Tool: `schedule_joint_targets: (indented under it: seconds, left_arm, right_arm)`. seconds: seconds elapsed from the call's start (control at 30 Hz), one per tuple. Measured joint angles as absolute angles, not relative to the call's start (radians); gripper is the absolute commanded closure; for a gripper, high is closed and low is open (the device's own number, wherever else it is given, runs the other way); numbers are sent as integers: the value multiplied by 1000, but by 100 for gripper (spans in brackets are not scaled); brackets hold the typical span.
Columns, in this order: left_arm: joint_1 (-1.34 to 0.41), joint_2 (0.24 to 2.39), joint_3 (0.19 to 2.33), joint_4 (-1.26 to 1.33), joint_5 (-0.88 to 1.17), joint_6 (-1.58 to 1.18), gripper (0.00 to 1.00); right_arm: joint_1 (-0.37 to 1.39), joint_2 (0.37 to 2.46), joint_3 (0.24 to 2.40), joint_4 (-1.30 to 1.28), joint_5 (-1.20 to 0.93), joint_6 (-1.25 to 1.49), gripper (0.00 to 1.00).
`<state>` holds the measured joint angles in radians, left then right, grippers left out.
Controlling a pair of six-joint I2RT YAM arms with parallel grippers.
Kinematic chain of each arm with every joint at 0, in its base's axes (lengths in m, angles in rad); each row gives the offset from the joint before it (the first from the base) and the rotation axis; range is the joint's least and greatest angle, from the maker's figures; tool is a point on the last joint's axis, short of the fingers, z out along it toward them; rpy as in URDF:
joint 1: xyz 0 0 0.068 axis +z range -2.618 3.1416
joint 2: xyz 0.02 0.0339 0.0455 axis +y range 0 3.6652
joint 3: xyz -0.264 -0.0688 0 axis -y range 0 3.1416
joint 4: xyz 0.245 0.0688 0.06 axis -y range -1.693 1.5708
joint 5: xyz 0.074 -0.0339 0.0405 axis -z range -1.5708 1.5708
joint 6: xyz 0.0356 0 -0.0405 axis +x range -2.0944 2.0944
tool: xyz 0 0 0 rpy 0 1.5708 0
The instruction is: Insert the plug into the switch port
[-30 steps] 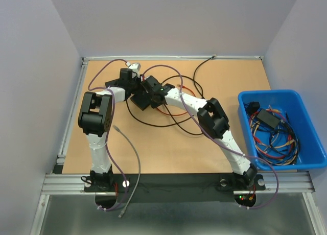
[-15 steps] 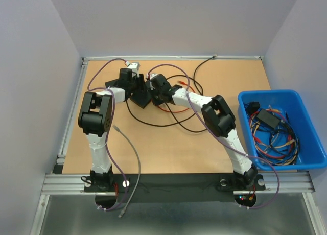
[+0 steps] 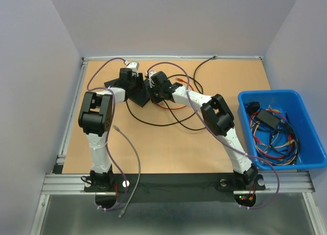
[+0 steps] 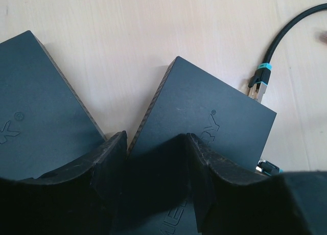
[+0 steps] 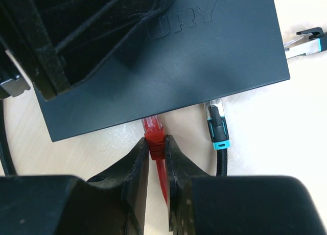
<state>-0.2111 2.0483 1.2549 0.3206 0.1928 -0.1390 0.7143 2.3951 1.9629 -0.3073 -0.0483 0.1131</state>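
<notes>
Next, my right gripper shifts slightly toward the blue bin, then opens, since the clear tip of the red plug (image 5: 155, 137) meets a port at the switch's edge.
The switch (image 5: 204, 51) is a flat dark box; it also shows in the top view (image 3: 140, 97) and in the left wrist view (image 4: 204, 117). My right gripper (image 5: 156, 148) is shut on the red plug (image 5: 155, 137), whose clear tip meets the switch's near edge at a port. A black plug with a teal collar (image 5: 218, 127) sits in the port beside it. My left gripper (image 4: 156, 163) stands with jaws apart, pressed on the switch's top near its left edge. In the top view the left gripper (image 3: 134, 86) and the right gripper (image 3: 152, 91) meet at the switch.
A second dark box (image 4: 36, 107) lies just left of the switch. Another teal-collared plug (image 4: 258, 84) sits at the switch's far side. Black cables (image 3: 168, 123) loop over the table. A blue bin (image 3: 270, 93) of cables stands at the right.
My right gripper has moved slightly right, with the red plug's tip now at the switch's edge. The left gripper has stayed on the switch.
</notes>
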Motion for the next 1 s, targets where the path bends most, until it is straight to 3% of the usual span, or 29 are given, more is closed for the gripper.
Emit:
schedule_joint_targets:
  seconds: [0.4, 0.7, 0.9, 1.0]
  left_arm:
    - [-211, 2052, 1266, 304, 190, -139, 46]
    - [-222, 2052, 1271, 287, 224, -145, 47]
    - [-243, 2052, 1272, 278, 257, -147, 48]
    - [-250, 2052, 1272, 275, 270, -147, 48]
  right_arm:
    - [714, 2391, 1943, -288, -33, 97, 98]
    - [714, 2303, 1760, -146, -1, 106, 97]
    - [714, 2233, 1640, -97, 34, 113, 82]
    - [714, 2212, 1613, -93, 44, 116, 67]
